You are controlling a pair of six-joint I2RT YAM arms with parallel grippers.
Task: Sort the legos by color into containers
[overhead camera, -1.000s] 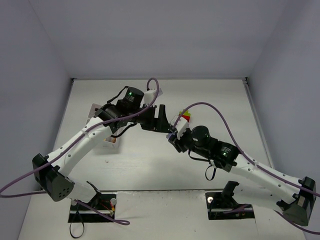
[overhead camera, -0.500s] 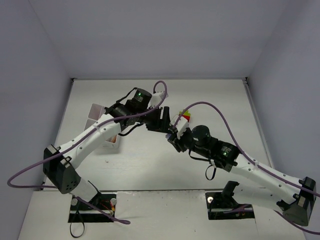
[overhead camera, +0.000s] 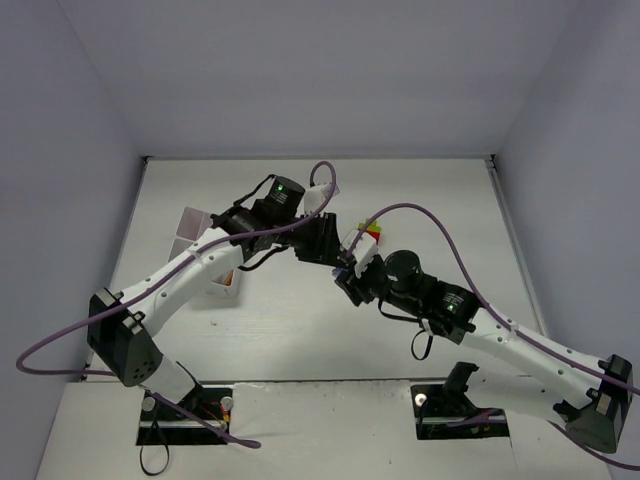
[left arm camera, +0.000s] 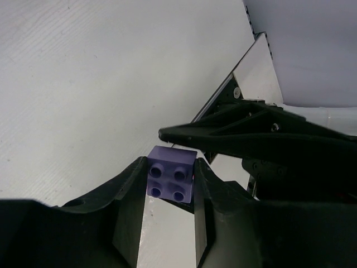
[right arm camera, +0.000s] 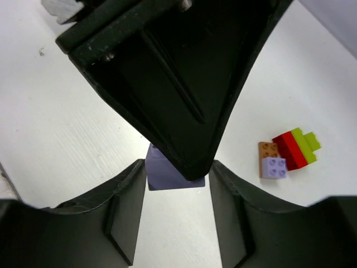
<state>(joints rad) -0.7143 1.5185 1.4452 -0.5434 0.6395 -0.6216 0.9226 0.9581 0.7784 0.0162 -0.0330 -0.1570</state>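
I will move my left gripper to the left in the top view, over the tray's far containers, and let go of the lilac lego (left arm camera: 170, 178) next, while my right gripper is open.
A lilac lego (left arm camera: 170, 178) sits between the fingers of my left gripper (left arm camera: 170, 167), which is shut on it, with both sides touching. In the right wrist view the same lilac lego (right arm camera: 167, 170) lies between the tips of my right gripper (right arm camera: 177, 167), whose jaws stand a little wider than the brick, so it is open. The two grippers meet tip to tip above the table's middle (overhead camera: 341, 260). A cluster of legos lies on the table: orange-brown (right arm camera: 269, 149), lilac (right arm camera: 274, 167), red (right arm camera: 291, 148) and green (right arm camera: 305, 142). The white tray of containers (overhead camera: 188, 225) is at the left, partly under my left arm.
The red and green cluster (overhead camera: 372, 235) lies just right of the meeting grippers. Purple cables loop over both arms. Grey walls close in the table on three sides. Something red shows at the tray's near end (overhead camera: 228, 281).
My left gripper has moved right up to the right gripper and closed on the lilac lego. The right gripper's jaws have parted from it.
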